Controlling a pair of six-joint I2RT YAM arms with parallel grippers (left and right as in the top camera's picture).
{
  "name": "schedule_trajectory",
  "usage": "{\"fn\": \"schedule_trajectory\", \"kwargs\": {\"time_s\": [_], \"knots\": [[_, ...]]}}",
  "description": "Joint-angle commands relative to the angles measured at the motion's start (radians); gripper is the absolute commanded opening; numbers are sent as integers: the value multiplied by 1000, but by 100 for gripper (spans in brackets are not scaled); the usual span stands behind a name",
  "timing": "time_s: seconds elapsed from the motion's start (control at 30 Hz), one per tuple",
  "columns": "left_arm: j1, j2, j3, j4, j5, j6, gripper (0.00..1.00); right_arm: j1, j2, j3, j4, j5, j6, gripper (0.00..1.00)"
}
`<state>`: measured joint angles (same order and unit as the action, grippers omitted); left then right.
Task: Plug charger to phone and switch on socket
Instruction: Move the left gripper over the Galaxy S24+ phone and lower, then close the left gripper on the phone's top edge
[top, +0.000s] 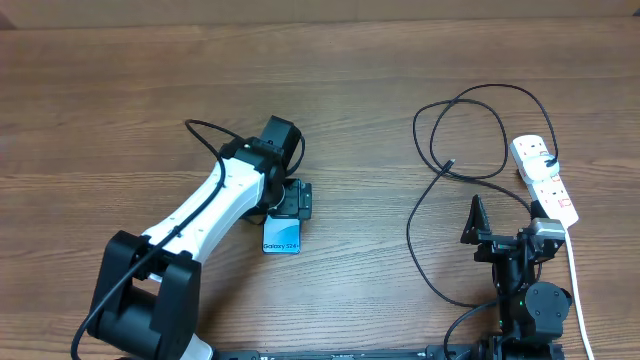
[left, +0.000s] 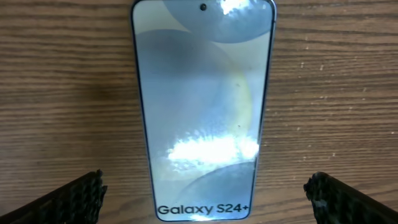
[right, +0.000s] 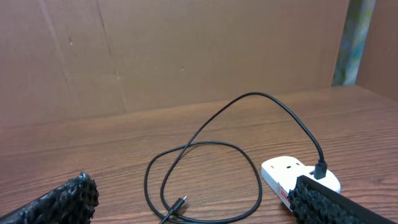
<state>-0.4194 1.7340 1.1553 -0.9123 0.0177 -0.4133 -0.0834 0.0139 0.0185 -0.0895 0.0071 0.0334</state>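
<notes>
The phone (top: 282, 243) is below my left gripper, its long edges lined up between the spread fingers; I go down around them next and close.
The phone (top: 282, 243) lies flat on the wooden table with its "Galaxy S24+" screen up, and it fills the left wrist view (left: 202, 112). My left gripper (top: 293, 200) hovers over it, open, a finger on each side and touching nothing (left: 204, 193). The charger (top: 416, 128) is a black cable looped on the right; its free plug (top: 450, 164) rests on the wood (right: 179, 204). Its other end sits in the socket (top: 545, 175), a white power strip (right: 292, 171). My right gripper (top: 505, 218) stands open and empty just in front of the strip (right: 194, 193).
The strip's thick white cord (top: 575, 280) runs toward the front edge beside the right arm. A brown cardboard wall (right: 186, 50) closes the far side of the table. The left arm's own black cable (top: 205, 135) arcs over its white link.
</notes>
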Motion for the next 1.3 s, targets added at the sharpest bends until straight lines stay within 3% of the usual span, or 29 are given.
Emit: {"fn": "schedule_trajectory", "kwargs": {"time_s": [0.0, 0.47, 1.07, 1.27], "knots": [[-7, 12, 24, 5, -6, -41, 100, 6, -6, -11, 6, 2, -2, 100], [-7, 21, 22, 31, -36, -63, 100, 6, -6, -11, 6, 2, -2, 100], [-7, 236, 21, 29, 2, -62, 100, 6, -6, -11, 6, 2, -2, 100], [-7, 237, 21, 27, 8, -61, 83, 6, -6, -11, 6, 2, -2, 100]]}}
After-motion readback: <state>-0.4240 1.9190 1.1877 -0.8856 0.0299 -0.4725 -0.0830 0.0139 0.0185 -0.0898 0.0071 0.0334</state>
